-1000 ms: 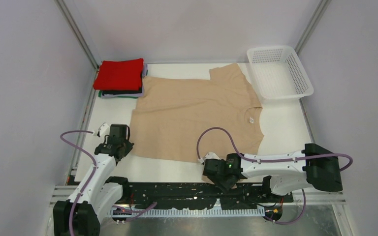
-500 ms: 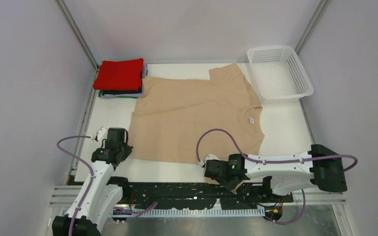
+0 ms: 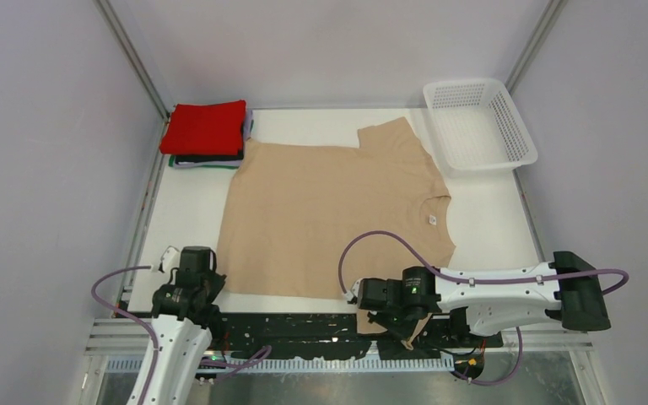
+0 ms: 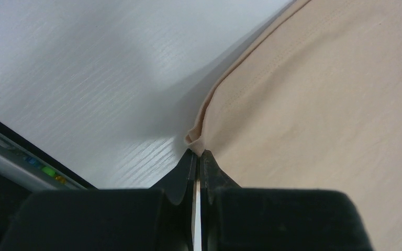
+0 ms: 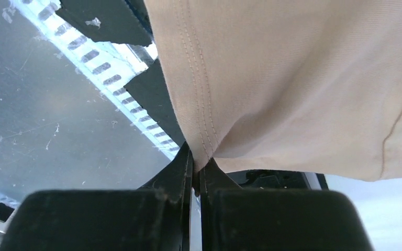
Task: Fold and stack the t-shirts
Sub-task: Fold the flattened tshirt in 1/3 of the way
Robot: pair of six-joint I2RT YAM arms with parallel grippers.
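Observation:
I will next carry the near sleeve's hem outward with my right gripper, over the t-shirt's body (image 3: 408, 223) beside the collar, and open there, because the sleeve hangs over the black bar.
A beige t-shirt (image 3: 329, 211) lies spread flat across the white table, its collar toward the right. My left gripper (image 3: 196, 278) is shut on the shirt's near-left hem corner (image 4: 196, 140). At the near edge, my right gripper (image 3: 401, 316) is shut on the near sleeve's stitched hem (image 5: 201, 149), and that cloth hangs over the black base rail. A stack of folded t-shirts with a red one (image 3: 206, 126) on top sits at the far left corner; black, green and lavender edges show beneath it.
A white mesh basket (image 3: 478, 123) stands at the far right corner. The black rail with the arm bases (image 3: 304, 333) runs along the near edge. Metal frame posts rise at both far corners. Bare white table (image 3: 489, 219) shows right of the shirt.
Both arms have drawn back toward the near edge, dragging the beige shirt nearer. Both grippers stayed shut, the right one on the sleeve hem and the left one on its corner.

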